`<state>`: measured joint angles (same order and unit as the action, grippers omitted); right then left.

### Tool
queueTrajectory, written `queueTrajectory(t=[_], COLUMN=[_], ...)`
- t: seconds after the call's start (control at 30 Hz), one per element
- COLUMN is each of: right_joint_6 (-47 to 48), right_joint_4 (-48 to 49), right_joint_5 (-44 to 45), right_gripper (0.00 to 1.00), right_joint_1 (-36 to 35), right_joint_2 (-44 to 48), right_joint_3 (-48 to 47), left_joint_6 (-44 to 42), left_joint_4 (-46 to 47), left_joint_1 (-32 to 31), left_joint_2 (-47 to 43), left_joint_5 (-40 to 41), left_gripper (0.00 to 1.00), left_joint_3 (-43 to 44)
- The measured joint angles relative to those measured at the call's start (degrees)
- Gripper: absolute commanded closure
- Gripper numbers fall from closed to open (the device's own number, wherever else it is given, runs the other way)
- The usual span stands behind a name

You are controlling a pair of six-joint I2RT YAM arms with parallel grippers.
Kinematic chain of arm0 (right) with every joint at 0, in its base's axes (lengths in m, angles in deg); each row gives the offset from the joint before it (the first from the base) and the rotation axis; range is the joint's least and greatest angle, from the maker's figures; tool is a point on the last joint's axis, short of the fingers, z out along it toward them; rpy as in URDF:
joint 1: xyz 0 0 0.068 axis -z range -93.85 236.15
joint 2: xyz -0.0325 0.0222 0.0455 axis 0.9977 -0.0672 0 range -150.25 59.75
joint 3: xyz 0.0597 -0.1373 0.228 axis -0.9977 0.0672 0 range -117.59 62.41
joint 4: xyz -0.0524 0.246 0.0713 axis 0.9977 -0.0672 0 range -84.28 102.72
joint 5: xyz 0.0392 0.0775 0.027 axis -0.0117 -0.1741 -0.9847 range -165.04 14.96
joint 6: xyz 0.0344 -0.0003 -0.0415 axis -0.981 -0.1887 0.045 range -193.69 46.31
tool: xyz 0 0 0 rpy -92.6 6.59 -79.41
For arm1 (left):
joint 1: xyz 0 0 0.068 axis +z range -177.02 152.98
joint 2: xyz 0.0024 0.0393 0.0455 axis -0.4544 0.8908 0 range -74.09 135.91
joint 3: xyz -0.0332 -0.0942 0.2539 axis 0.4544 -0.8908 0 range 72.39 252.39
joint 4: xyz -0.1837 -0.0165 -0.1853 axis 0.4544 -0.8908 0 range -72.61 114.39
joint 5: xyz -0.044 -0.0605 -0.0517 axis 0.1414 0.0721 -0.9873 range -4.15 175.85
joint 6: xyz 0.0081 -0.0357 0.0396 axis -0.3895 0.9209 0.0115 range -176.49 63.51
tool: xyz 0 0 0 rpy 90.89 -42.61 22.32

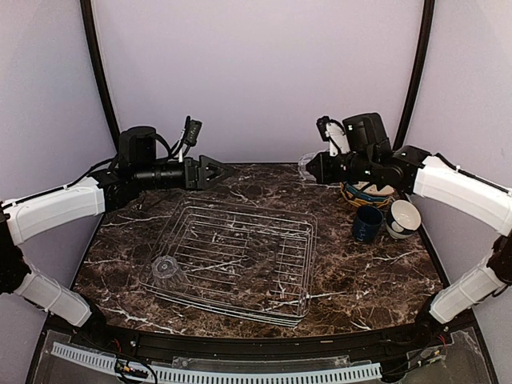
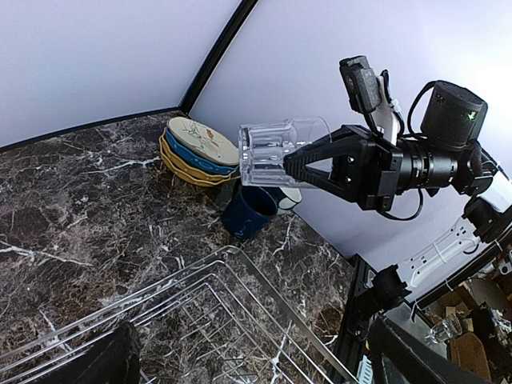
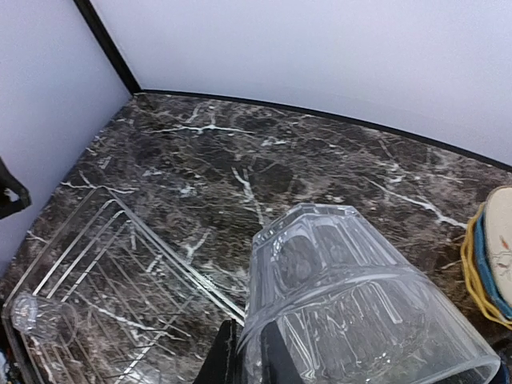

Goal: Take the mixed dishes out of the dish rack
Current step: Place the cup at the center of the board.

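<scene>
My right gripper moves down next, tips the glass upright and releases it on the bare tabletop that shows between the rack [image 1: 298, 240] and the dark blue mug.
The silver wire dish rack [image 1: 298, 240] lies mid-table and also shows in the left wrist view [image 2: 264, 284] and the right wrist view [image 3: 152, 248]. One clear glass [image 1: 166, 266] lies in its near-left corner, also seen in the right wrist view [image 3: 36, 316]. My right gripper [image 1: 314, 168] is shut on the wall of a second clear glass [image 3: 352, 296], held high above the table behind the rack; the left wrist view shows this glass [image 2: 276, 150] too. My left gripper [image 1: 224, 172] is open and empty, hovering above the rack's far-left edge.
At the right stand stacked plates [image 1: 364, 194], cream blue-rimmed over yellow, also in the left wrist view [image 2: 196, 146]. Beside them are a dark blue mug [image 1: 367, 223] and a pale bowl [image 1: 404, 218]. Walls close in the back and sides.
</scene>
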<state>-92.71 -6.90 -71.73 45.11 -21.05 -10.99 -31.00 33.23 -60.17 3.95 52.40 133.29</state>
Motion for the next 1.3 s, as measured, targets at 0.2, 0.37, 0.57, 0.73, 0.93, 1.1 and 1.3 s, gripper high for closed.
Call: queueTrajectory(t=[0.2,0.37,0.57,0.73,0.93,1.1,1.3], right_joint_6=[3.5,4.5,5.1,5.5,6.4,6.9,7.1], right_joint_4=[-10.5,-16.5,-22.7,-26.9,-29.4,-31.1,-32.8], right_joint_5=[11.9,14.0,14.0,13.2,11.7,10.5,10.4], right_gripper=[1.0,1.0,1.0,1.0,1.0,1.0,0.97], right_joint_1=[1.0,4.8,9.7,11.9,13.3,14.3,14.5], right_joint_2=[-3.5,-9.0,-18.2,-24.9,-30.3,-33.6,-35.7], right_joint_3=[-5.7,-8.2,-12.3,-15.7,-19.2,-21.4,-22.1], left_joint_6=[0.0,0.1,0.2,0.2,0.2,0.2,0.2], left_joint_4=[0.0,0.0,0.0,0.0,0.0,0.0,0.0], left_joint_1=[0.0,0.0,0.0,0.0,0.0,0.0,0.0], left_joint_2=[0.0,0.2,0.8,0.8,0.8,0.8,0.8], left_joint_5=[-0.1,-0.2,-0.3,-0.3,-0.3,-0.4,-0.5], left_gripper=[0.01,0.01,0.01,0.01,0.01,0.01,0.01], left_joint_3=[0.0,0.0,0.0,0.0,0.0,0.0,0.0])
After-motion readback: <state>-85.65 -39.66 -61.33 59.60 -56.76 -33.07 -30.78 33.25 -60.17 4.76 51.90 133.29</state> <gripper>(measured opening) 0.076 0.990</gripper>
